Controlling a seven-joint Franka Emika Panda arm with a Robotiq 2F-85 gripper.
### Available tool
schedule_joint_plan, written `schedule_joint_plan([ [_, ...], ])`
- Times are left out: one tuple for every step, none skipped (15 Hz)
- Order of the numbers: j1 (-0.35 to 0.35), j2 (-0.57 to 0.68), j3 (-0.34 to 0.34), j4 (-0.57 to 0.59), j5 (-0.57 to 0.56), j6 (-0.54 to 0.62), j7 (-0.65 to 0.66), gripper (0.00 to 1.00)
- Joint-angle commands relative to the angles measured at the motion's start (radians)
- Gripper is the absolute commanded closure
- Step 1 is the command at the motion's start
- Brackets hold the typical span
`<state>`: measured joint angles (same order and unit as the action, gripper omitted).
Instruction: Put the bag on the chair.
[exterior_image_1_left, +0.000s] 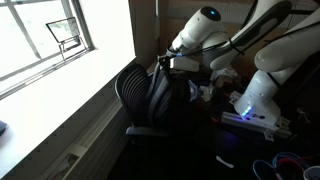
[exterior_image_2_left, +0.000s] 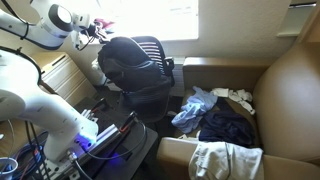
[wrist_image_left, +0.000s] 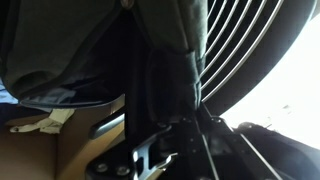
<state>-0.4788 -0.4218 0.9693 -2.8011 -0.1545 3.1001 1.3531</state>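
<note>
My gripper is holding the strap, and the bag (exterior_image_1_left: 172, 98) already hangs at the chair back's top. I should next swing and tilt my gripper up and toward the window, over that top, and let go of the strap.
A black mesh office chair (exterior_image_1_left: 135, 95) stands by the window; it also shows in an exterior view (exterior_image_2_left: 152, 88). A dark bag (exterior_image_1_left: 172, 98) hangs against the chair's back over the seat, and shows as a dark mass in an exterior view (exterior_image_2_left: 122, 62). My gripper (exterior_image_1_left: 163, 63) is at the top of the chair back, also seen in an exterior view (exterior_image_2_left: 97, 33). In the wrist view the bag (wrist_image_left: 70, 50) fills the upper left. Its strap (wrist_image_left: 165, 70) runs down into my gripper (wrist_image_left: 165, 140), which looks shut on it. The chair mesh (wrist_image_left: 240, 50) lies to the right.
A bright window (exterior_image_1_left: 50, 40) and sill run beside the chair. A brown sofa (exterior_image_2_left: 275, 90) holds a pile of clothes (exterior_image_2_left: 225, 125). The robot base with a blue light (exterior_image_1_left: 245, 112) and loose cables (exterior_image_1_left: 275, 165) stand close to the chair.
</note>
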Motion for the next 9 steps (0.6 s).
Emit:
schedule_joint_plan([
  [0.000,0.000,0.000,0.000,0.000,-0.001,0.000,0.92],
  [0.000,0.000,0.001,0.000,0.000,-0.001,0.000,0.98],
  [-0.045,-0.024,0.045,0.000,-0.002,0.049,0.038,0.98],
  [-0.090,-0.036,0.092,0.001,0.014,0.113,0.098,0.98],
  [-0.115,-0.035,0.126,0.002,0.029,0.150,0.137,0.98],
  [-0.155,-0.033,0.180,0.011,0.042,0.189,0.185,0.98],
  [-0.195,-0.040,0.236,0.021,0.060,0.223,0.232,0.98],
  [-0.248,-0.049,0.310,0.039,0.083,0.253,0.278,0.98],
  [-0.297,-0.059,0.381,0.055,0.112,0.281,0.322,0.98],
])
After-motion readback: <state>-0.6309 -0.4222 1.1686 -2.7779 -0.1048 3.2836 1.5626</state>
